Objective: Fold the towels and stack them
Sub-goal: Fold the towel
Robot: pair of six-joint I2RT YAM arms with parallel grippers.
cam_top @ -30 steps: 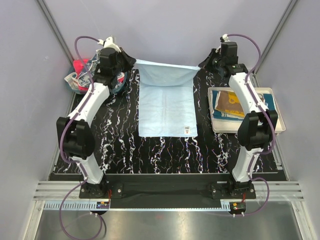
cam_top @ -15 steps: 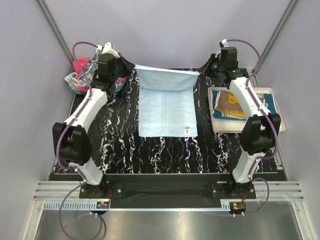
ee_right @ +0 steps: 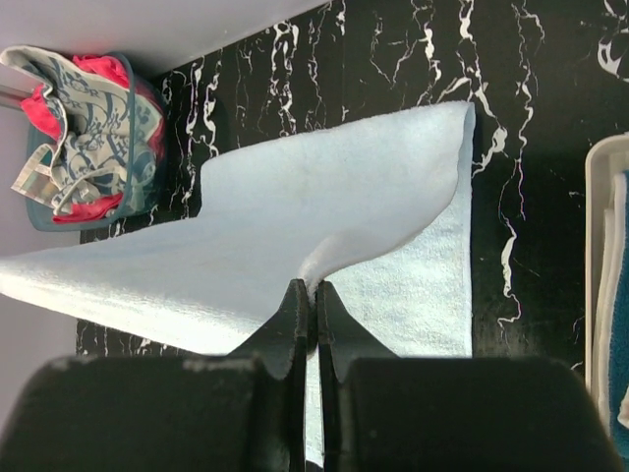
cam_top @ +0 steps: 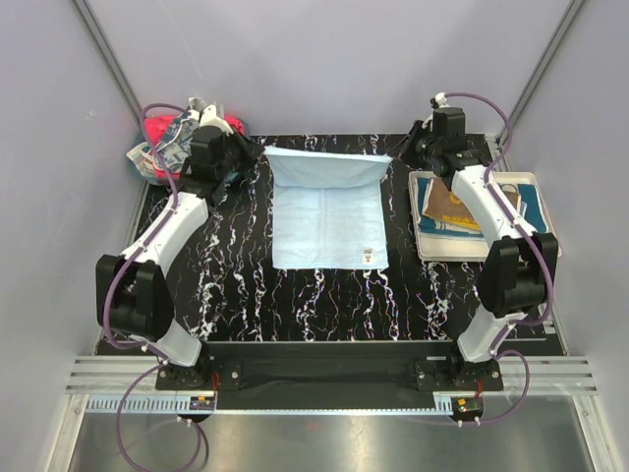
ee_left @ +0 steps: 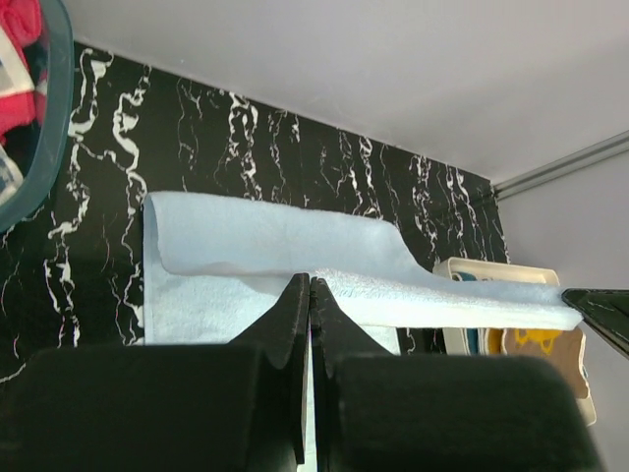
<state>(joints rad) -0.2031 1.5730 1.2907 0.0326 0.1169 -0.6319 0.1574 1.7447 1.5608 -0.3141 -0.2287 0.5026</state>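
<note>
The towel's near corner by the label is uncovered, back from and below my right gripper. Next I should move the towel's lifted corner back, lower it there and let go.
A light blue towel lies on the black marbled table, its far edge lifted and stretched between both grippers. My left gripper is shut on the towel's far left corner; in the left wrist view its jaws pinch the towel. My right gripper is shut on the far right corner; in the right wrist view the towel folds over itself. More towels, red-pink and printed white, fill the teal bin at the far left. Folded mustard and teal towels lie on the cream tray.
The teal bin stands at the table's far left corner. The cream tray sits at the right edge, close to my right arm. A small label marks the towel's near right corner.
Both grippers have carried the towel's far edge lower and toward the near side, so the raised fold now hangs over the flat part. Both arms have drawn back a little.
</note>
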